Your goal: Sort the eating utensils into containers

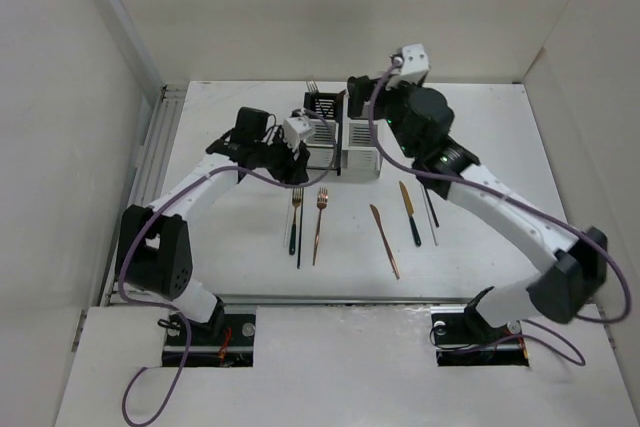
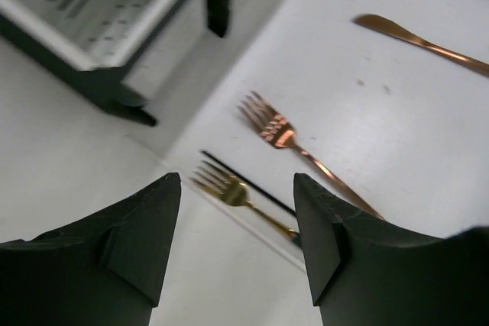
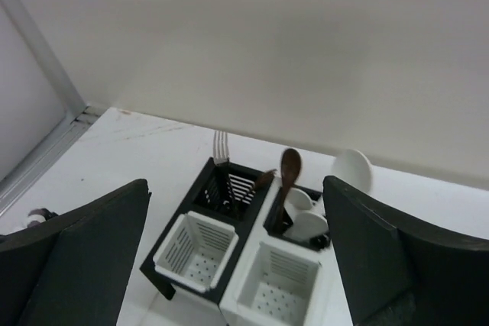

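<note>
I will bring my left gripper down next, to the right in the top view, onto the neck of the copper fork, past the gold fork (image 1: 296, 209) and black chopstick.
The containers stand together at the back centre: a black holder (image 1: 323, 107) and a white holder (image 1: 361, 155). In the right wrist view the black back compartment (image 3: 229, 188) holds a silver fork (image 3: 221, 146). The compartment beside it holds a brown spoon (image 3: 289, 175) and white spoons (image 3: 309, 223). Two white front compartments (image 3: 200, 246) show nothing inside. On the table lie a gold fork (image 1: 296, 209), a copper fork (image 1: 320, 222), a black chopstick (image 1: 299, 242), a copper knife (image 1: 385, 242), a dark-handled knife (image 1: 410, 212) and chopsticks (image 1: 431, 215). My left gripper (image 1: 298, 159) (image 2: 237, 181) is open and empty above the fork heads. My right gripper (image 1: 362, 97) (image 3: 235, 185) is open and empty above the holders.
White walls enclose the table on the left, back and right. A metal rail (image 1: 150, 167) runs along the left edge. The two arm bases (image 1: 210, 332) sit at the near edge. In the left wrist view the copper fork (image 2: 283, 131) and gold fork (image 2: 229, 188) lie just past the holder corner (image 2: 130, 97).
</note>
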Robot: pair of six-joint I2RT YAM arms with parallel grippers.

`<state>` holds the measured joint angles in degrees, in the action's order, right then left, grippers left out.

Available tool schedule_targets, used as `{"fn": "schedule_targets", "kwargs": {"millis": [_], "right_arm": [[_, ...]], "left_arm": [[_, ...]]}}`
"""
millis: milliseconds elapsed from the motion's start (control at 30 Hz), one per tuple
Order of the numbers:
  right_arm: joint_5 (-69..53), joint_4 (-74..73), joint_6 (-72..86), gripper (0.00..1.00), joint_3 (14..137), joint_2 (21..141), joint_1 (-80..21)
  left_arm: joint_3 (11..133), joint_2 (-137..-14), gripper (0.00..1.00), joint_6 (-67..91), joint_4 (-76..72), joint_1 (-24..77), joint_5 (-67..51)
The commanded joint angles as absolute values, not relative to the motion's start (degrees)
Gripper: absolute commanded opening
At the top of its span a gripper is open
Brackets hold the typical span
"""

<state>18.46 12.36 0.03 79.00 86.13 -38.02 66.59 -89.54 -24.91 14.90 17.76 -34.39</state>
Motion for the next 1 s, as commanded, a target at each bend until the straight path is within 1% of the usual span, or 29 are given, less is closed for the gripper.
{"fn": "schedule_targets", "kwargs": {"millis": [0,33,100,167,200,267,300,367,400,500,533,633,667,700,800,933,967], "right_arm": [[24.16,5.8,4.82,1.0,70.69,77.1,-39.2],[24.17,5.8,5.79,1.0,65.7,74.91,-39.2],[24.69,4.58,8.42,1.0,61.28,69.1,-39.2],[24.7,2.56,10.36,1.0,57.24,65.85,-39.73],[25.48,-0.24,12.02,1.0,56.35,63.31,-40.42],[29.6,-3.06,14.05,1.0,54.33,61.36,-41.91],[31.36,-6.12,15.19,0.99,54.32,59.78,-41.92],[34.0,-9.04,17.84,0.96,53.61,59.15,-42.54],[34.54,-10.44,18.45,0.96,53.61,58.45,-42.54],[35.51,-15.9,19.69,0.96,54.23,58.45,-42.54],[36.46,-17.91,20.38,0.94,54.75,58.45,-42.54],[37.18,-20.12,21.88,0.94,54.76,57.92,-42.54],[37.96,-21.52,23.19,0.93,54.76,57.31,-42.54],[38.75,-22.32,23.73,0.93,54.76,56.61,-42.54],[39.46,-22.94,24.26,0.92,54.05,54.85,-42.54],[41.39,-24.95,24.26,0.91,52.73,54.14,-42.54],[42.09,-25.57,24.26,0.89,52.73,54.14,-42.54]], "left_arm": [[63.99,-84.12,0.58,-25.68,18.38,21.17,-36.05],[62.16,-83.59,0.59,-25.66,17.85,21.96,-35.51],[60.83,-83.06,0.64,-24.18,17.84,24.34,-34.11],[59.77,-83.58,0.69,-23.12,17.84,26.01,-33.31],[58.9,-84.45,0.69,-22.33,17.84,28.28,-32.44],[58.1,-85.69,0.73,-22.32,16.7,30.84,-30.16],[58.1,-87.43,0.73,-21.11,16.7,32.94,-28.67],[58.1,-89.64,0.73,-19.35,16.0,33.66,-25.07],[58.7,-90.69,0.71,-18.29,16.0,34.27,-24.53],[58.71,-93.6,0.7,-15.82,15.38,34.28,-24.52],[58.71,-94.13,0.68,-15.12,15.38,34.89,-24.52],[58.71,-95.53,0.68,-13.72,15.99,35.68,-25.05],[58.71,-96.23,0.67,-13.1,16.0,37.08,-24.27],[58.71,-96.24,0.67,-11.27,16.52,37.09,-21.65],[58.19,-97.82,0.65,-8.97,16.0,38.31,-18.9],[59.58,-101.68,0.64,-8.35,15.47,40.78,-10.22],[60.63,-102.65,0.61,-7.57,15.99,41.56,-8.63]]}}
